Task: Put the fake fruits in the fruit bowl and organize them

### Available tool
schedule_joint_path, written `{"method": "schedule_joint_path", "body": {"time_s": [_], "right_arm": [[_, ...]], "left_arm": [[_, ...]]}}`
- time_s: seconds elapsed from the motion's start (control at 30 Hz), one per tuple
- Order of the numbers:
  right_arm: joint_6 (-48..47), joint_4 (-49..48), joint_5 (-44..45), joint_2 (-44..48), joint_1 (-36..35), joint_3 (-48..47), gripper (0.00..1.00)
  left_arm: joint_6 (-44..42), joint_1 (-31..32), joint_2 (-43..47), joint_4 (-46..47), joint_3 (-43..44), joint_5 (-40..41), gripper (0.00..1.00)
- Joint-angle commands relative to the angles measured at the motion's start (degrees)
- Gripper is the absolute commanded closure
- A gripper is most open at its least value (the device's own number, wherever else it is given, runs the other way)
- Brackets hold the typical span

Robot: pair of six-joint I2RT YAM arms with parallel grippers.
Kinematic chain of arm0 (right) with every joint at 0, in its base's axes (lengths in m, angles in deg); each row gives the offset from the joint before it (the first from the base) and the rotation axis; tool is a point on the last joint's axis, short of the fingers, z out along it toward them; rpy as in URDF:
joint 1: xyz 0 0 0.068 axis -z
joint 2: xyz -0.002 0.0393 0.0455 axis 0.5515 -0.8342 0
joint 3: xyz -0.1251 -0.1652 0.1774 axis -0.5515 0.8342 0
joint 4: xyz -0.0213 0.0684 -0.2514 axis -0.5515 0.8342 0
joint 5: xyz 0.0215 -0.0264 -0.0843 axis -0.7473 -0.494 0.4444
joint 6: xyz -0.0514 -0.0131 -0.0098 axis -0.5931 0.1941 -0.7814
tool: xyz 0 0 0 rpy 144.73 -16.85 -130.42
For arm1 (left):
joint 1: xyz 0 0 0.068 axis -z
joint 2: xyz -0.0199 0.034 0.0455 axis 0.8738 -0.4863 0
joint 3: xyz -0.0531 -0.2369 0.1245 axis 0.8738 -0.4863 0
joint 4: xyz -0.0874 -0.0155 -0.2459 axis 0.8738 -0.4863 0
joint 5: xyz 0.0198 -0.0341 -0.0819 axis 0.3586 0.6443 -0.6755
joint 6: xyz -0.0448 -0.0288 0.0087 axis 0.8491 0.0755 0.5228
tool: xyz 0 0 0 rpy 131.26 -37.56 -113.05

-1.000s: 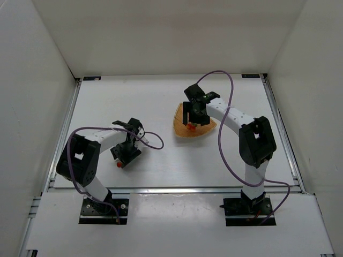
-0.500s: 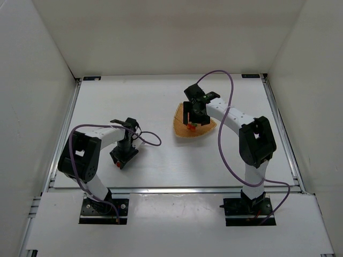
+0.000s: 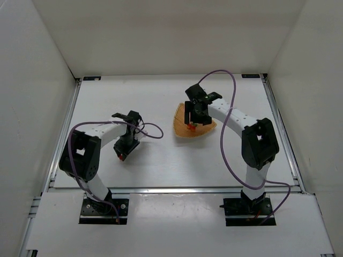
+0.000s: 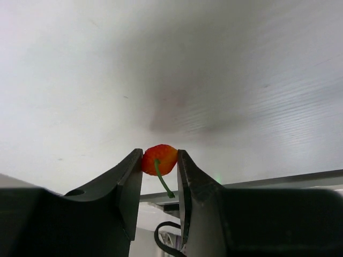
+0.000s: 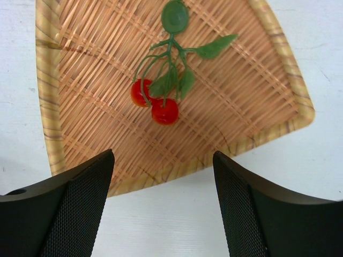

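Observation:
I should raise my left gripper, cross outward, right in the top view, over the bowl (image 3: 185,131) holding the cherry cluster and release.
A single red cherry (image 4: 159,159) with a thin green stem is pinched between the fingertips of my left gripper (image 4: 159,160), which is shut on it just above the white table; from above, that cherry (image 3: 122,156) shows red at the gripper's tip. The tan woven fruit bowl (image 5: 69,69) lies under my right gripper (image 5: 163,176), whose fingers stand wide apart with nothing between them. A cherry cluster (image 5: 161,104) with green leaves and stems rests inside the bowl. In the top view the bowl (image 3: 185,131) is right of centre with the right gripper (image 3: 194,116) hovering over it.
White walls enclose the table on three sides. A metal rail (image 3: 171,188) runs along the near edge of the table, with both arm bases in front of it. Purple cables loop off each arm.
My left gripper has closed on the single cherry and shifted slightly up-table with it. The right gripper has stayed over the bowl, barely moving.

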Motion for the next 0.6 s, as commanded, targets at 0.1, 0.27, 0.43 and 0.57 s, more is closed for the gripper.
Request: {"method": "schedule_joint_path", "body": {"time_s": [0.1, 0.27, 0.43, 0.57], "right_arm": [[3.9, 1.2, 5.7, 12.9, 2.4, 4.0, 0.21], [8.2, 1.7, 6.6, 23.2, 7.6, 11.3, 0.21], [11.5, 5.8, 11.3, 32.8, 10.5, 17.8, 0.21], [13.2, 8.9, 15.1, 39.8, 12.1, 19.5, 0.19]], "left_arm": [[2.6, 5.0, 3.2, -4.4, 17.8, 1.8, 0.90], [2.6, 11.2, -5.4, -2.9, 37.1, -1.3, 0.90], [2.0, 16.5, -21.2, 0.5, 54.3, -4.2, 0.87], [2.0, 20.0, -30.4, 1.8, 67.9, -6.5, 0.80]]}}
